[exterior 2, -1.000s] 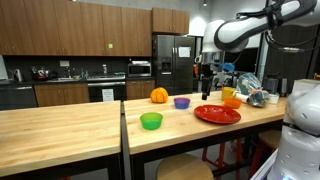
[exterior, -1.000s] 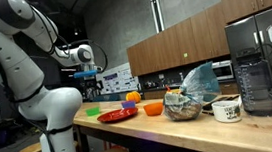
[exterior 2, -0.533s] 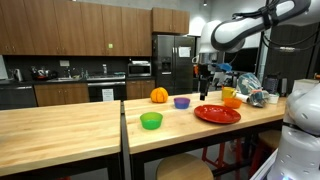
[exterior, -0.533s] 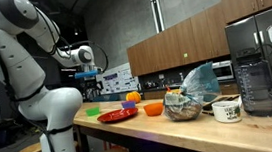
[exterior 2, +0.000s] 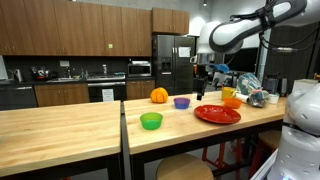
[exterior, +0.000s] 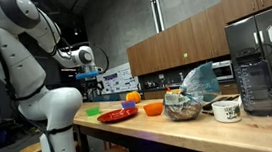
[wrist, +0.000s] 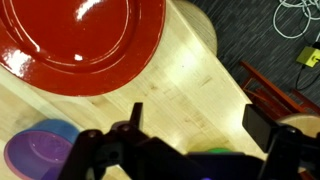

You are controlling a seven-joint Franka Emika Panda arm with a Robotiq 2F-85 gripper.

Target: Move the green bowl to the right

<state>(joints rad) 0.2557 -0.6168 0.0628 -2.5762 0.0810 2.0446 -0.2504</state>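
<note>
Next, my gripper needs to move outward and down onto the green bowl's rim (exterior 2: 153, 114), fingers astride it, because they now hang open over bare wood, well off the bowl.
The green bowl (exterior 2: 151, 121) is small, shallow and lime green. It sits on the wooden counter near the seam, apart from the other dishes, and shows in both exterior views (exterior: 92, 110). In the wrist view only a green sliver of it (wrist: 214, 152) shows at the lower edge, under the gripper body. My gripper (exterior 2: 200, 94) hangs open and empty above the counter, between the purple bowl and the red plate, well off from the green bowl. It also shows in the wrist view (wrist: 198, 125), with both fingers spread over bare wood.
A red plate (exterior 2: 217, 114), a purple bowl (exterior 2: 181, 102), an orange pumpkin-like object (exterior 2: 159, 95) and an orange bowl (exterior 2: 232, 101) stand around the gripper. A plastic bag of bread (exterior: 183, 106), a mug (exterior: 227, 109) and a blender (exterior: 256, 84) stand at the counter's far end.
The gripper has drifted a little toward the green bowl's side, still open. The bowls and plate have not moved.
</note>
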